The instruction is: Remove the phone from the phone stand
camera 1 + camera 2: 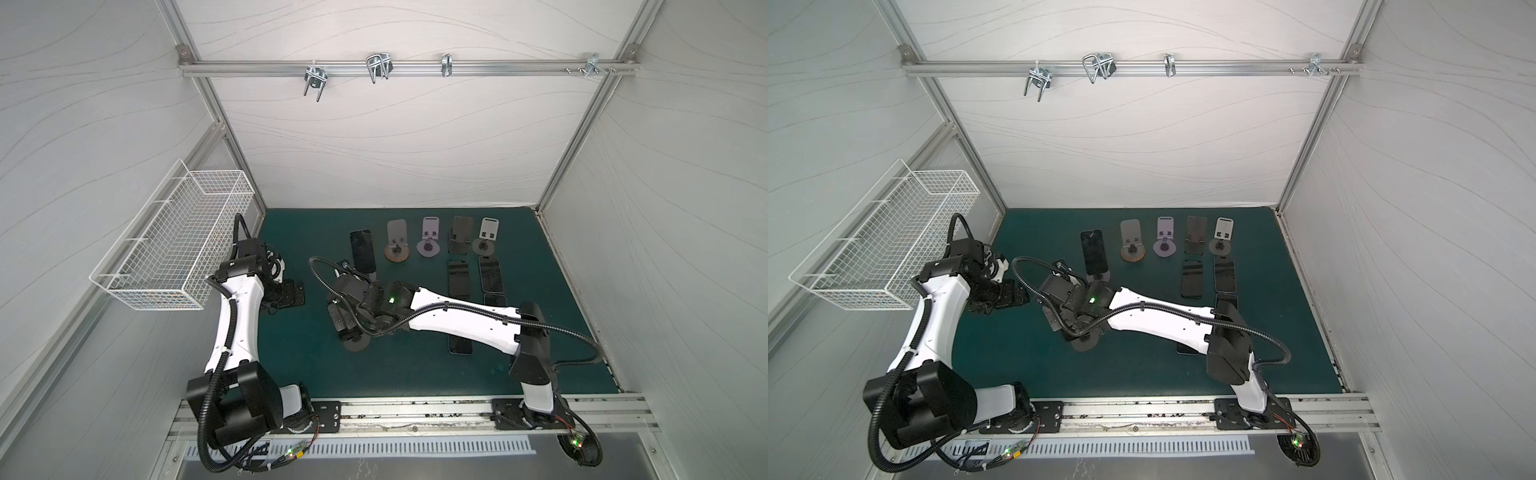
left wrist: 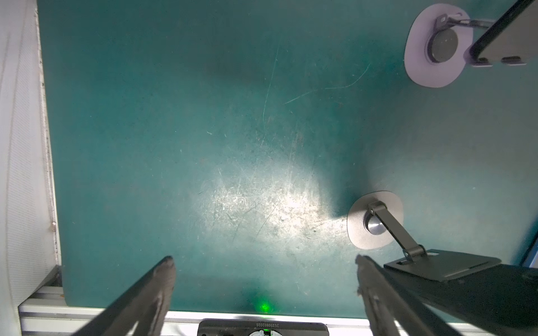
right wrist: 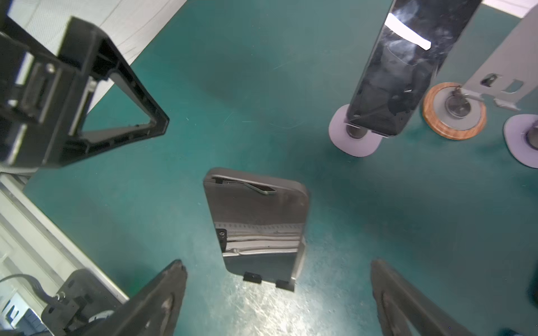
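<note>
Next, my right gripper lowers its open fingers along both long sides of the dark phone [image 3: 258, 229]. The phone leans below my gripper, within the gap between its fingers.
A dark phone [image 3: 256, 209] leans on a dark phone stand [image 3: 252, 277], resting on its two black lips. My right gripper [image 3: 278, 264] is open above it, one finger on each side of the phone's lower end, touching nothing. In both top views the right wrist hides this phone; only the stand's round base [image 1: 356, 344] [image 1: 1084, 343] shows. My left gripper [image 2: 265, 259] [image 1: 291, 295] is open and empty to the left, beside the same stand's base [image 2: 375, 224]. A second phone [image 1: 362, 251] [image 3: 401, 67] leans on a lilac-based stand [image 3: 355, 142] just behind.
Several empty stands [image 1: 431, 241] line the back of the green mat [image 1: 415, 374]. Several phones [image 1: 458, 277] lie flat on the mat to the right, partly under the right arm. A white wire basket [image 1: 174, 249] hangs on the left wall.
</note>
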`<state>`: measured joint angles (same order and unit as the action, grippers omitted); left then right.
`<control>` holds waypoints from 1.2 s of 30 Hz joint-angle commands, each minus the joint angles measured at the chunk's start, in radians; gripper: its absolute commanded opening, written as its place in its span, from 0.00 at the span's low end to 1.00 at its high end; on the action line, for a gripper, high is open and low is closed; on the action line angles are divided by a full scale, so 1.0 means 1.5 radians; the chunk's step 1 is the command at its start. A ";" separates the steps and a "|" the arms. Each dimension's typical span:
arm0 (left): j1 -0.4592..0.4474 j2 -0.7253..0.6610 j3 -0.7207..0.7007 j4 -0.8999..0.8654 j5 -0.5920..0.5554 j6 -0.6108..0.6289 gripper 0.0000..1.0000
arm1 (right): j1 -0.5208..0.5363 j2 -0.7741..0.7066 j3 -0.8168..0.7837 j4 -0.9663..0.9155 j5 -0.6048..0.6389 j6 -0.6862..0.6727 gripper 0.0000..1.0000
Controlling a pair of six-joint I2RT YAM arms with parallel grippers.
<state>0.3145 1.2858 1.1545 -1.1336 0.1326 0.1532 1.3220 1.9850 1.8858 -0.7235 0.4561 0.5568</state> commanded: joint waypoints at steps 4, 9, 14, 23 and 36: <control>0.003 0.004 -0.009 0.017 -0.004 0.003 0.98 | 0.002 0.043 0.046 -0.007 -0.027 0.037 0.99; 0.003 0.005 -0.013 0.021 0.005 0.004 0.98 | 0.001 0.071 0.058 0.006 -0.039 0.043 0.99; 0.002 0.006 -0.018 0.022 0.011 0.003 0.98 | -0.004 0.097 0.061 0.013 -0.037 0.043 0.99; 0.003 0.000 -0.026 0.024 0.018 0.005 0.97 | -0.007 0.132 0.076 0.023 0.006 0.029 0.95; 0.003 0.001 -0.026 0.023 0.029 0.009 0.97 | -0.010 0.148 0.076 0.026 0.016 0.055 0.90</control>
<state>0.3145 1.2873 1.1168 -1.1072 0.1574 0.1535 1.3132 2.1815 1.9739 -0.6743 0.4538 0.6102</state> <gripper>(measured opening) 0.972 0.900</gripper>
